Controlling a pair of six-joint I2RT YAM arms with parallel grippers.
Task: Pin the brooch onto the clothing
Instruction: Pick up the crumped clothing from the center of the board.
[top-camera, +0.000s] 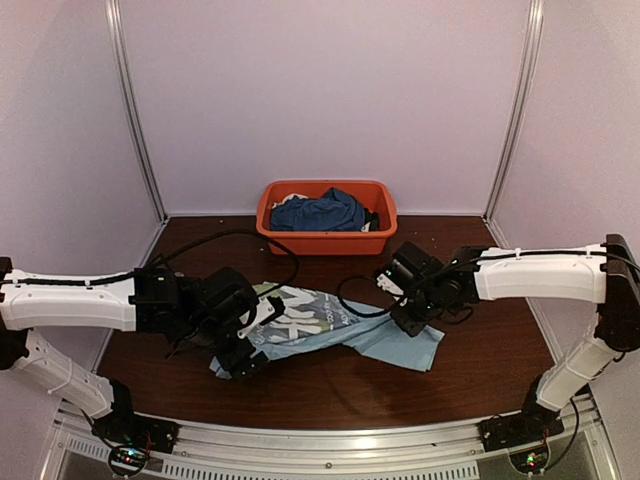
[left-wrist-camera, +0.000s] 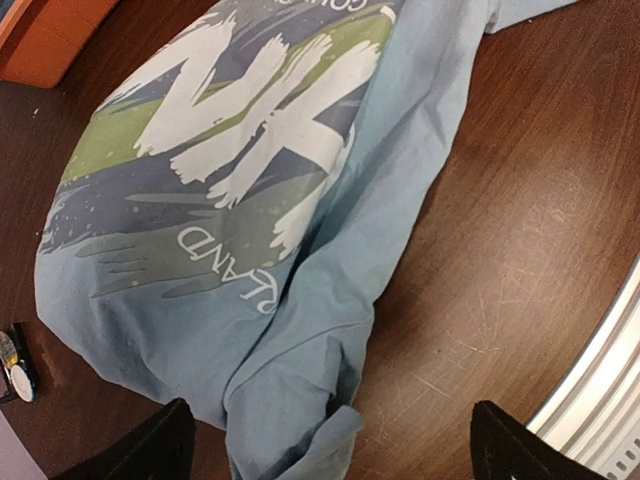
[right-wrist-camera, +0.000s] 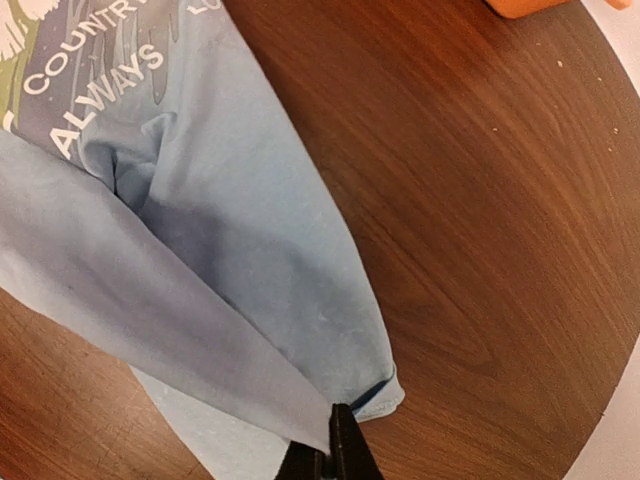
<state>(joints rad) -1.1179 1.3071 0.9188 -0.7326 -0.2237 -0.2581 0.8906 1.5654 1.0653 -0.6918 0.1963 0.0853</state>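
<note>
My left gripper is open and that cloth still lies below its spread fingers, so next it will move down onto the shirt's folded edge and close there.
The light blue T-shirt lies crumpled on the brown table, print side up. In the left wrist view its print fills the top and a folded edge reaches down between my fingers. My left gripper is open wide above that edge at the shirt's near left. My right gripper is shut on a fold of the shirt near its hem, at the shirt's right side. A small dark case with a pale round disc, perhaps the brooch, shows at the left edge.
An orange basin holding a dark blue garment stands at the back middle. A black cable loops over the shirt. The table's metal front rail is close to the left gripper. White walls enclose the table.
</note>
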